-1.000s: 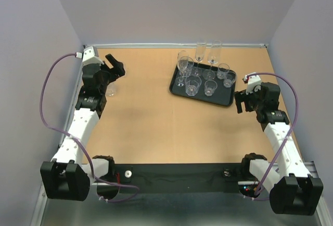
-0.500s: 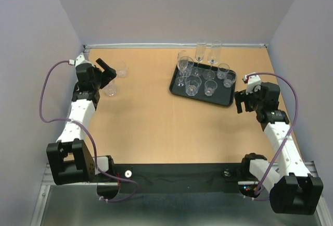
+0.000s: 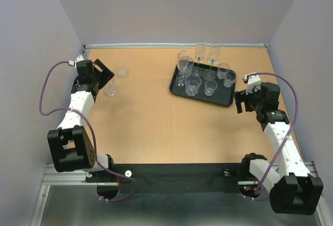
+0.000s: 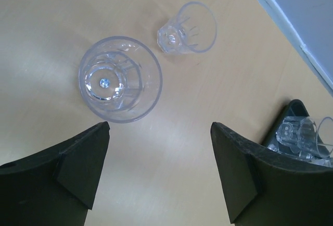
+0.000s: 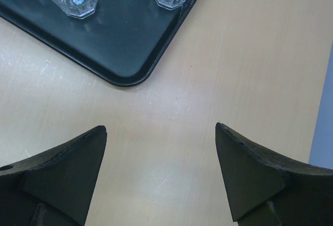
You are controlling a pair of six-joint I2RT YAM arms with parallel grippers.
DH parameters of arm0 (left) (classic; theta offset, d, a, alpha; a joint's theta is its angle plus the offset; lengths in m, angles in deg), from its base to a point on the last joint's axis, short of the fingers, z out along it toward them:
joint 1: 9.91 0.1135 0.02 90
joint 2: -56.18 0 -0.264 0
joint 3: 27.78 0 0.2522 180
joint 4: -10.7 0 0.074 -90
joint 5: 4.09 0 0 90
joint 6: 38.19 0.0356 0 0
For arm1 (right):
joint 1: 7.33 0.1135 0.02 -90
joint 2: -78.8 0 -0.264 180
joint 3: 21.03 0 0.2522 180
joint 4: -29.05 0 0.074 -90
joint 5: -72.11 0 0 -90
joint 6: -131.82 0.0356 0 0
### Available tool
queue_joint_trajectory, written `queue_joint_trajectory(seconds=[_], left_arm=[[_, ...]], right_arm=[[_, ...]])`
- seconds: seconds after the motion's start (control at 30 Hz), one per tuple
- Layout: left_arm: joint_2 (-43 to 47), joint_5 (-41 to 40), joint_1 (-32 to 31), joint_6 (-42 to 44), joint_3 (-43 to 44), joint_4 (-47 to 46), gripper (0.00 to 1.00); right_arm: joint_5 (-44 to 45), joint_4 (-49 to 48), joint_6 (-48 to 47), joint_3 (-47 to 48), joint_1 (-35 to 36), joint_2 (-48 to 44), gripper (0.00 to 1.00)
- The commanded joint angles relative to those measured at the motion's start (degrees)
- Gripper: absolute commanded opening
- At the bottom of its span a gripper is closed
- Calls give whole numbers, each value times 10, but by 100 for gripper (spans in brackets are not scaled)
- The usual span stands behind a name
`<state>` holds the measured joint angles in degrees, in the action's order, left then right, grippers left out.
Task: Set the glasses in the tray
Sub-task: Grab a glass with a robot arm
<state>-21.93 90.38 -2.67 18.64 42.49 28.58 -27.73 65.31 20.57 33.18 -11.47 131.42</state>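
Note:
The near tumbler's open rim faces up ahead of my fingers. My left gripper needs to go down and straddle the tumbler's rim by the tumbler's closest side (image 3: pixel 114 86) (image 4: pixel 155 101).
The black tray (image 3: pixel 179 90) sits at the back right of the table with several clear glasses in it. Two tall stemmed glasses (image 3: pixel 200 52) stand in it, at the back. Two short tumblers stand at the far left: one (image 3: pixel 110 87) (image 4: pixel 120 78) just ahead of my left gripper (image 3: pixel 104 73) (image 4: pixel 160 171), the other (image 3: pixel 122 70) (image 4: pixel 188 28) farther back. The left gripper is open and empty, above the table. My right gripper (image 3: pixel 240 101) (image 5: pixel 160 176) is open and empty, just off the tray's right corner (image 5: pixel 125 75).
Grey walls close the table on the left, back and right. A metal rail (image 3: pixel 171 45) runs along the back edge. The arm bases and a black strip (image 3: pixel 177 176) line the near edge.
The left arm has pulled back toward the left wall, uncovering the two tumblers at the far left. The right arm has not moved.

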Motion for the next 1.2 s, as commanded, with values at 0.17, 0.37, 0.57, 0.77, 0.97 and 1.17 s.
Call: queue_joint_trajectory(seconds=[0.17,0.37,0.57,0.77,0.97,1.17], left_arm=[[-41,-82,10,-37,66,87,85],[-61,-90,13,-44,71,85,80],[-100,-85,17,-52,81,92,74],[-132,-73,22,-53,91,92,61],[-142,-67,23,-48,90,88,29],[-144,-19,22,-22,90,85,1]], right_arm=[[8,-17,-7,0,-4,-4,90],[10,-18,-6,-1,-4,-7,90],[11,-17,-7,-1,-4,-8,90],[13,-17,-6,-1,-4,-9,90],[14,-17,-7,-1,-4,-11,90],[14,-17,-8,-1,-4,-12,90]])
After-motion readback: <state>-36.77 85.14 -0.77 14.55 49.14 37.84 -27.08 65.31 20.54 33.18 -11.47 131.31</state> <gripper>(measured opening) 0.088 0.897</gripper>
